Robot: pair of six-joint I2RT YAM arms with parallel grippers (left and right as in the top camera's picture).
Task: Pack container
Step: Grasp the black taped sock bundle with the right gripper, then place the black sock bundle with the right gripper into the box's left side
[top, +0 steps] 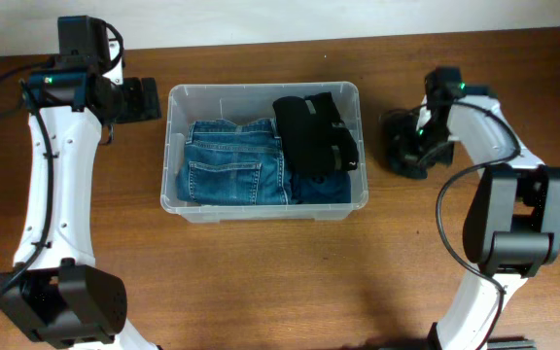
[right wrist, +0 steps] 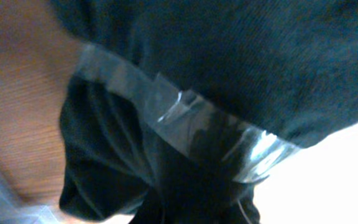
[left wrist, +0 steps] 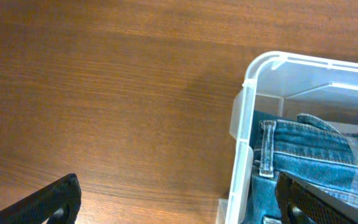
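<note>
I need to lift my right gripper over the side of the bin next, past the black bundle, and lower it onto the folded blue jeans (top: pixel 232 163), which lie uncovered beside that bundle.
The container (top: pixel 169 146) is a clear plastic bin in the middle of the table. Its corner rim also shows in the left wrist view (left wrist: pixel 242 118). Folded blue jeans (top: pixel 224 163) lie in its left half and show in the left wrist view (left wrist: pixel 319 149). A black taped clothes bundle (top: pixel 314 131) lies in its right half on more denim. My left gripper (top: pixel 147 99) is open and empty, its fingers (left wrist: pixel 179 199) above the table by the bin's far left corner. My right gripper (top: pixel 418 136) is right of the bin, shut on a dark taped bundle (right wrist: pixel 229 56); its fingers are hidden by the cloth.
Bare brown wood table (top: pixel 261 282) surrounds the bin. A clear tape band (right wrist: pixel 185 118) wraps the dark bundle. The bin's right wall (top: pixel 364 146) stands a short way left of my right gripper.
</note>
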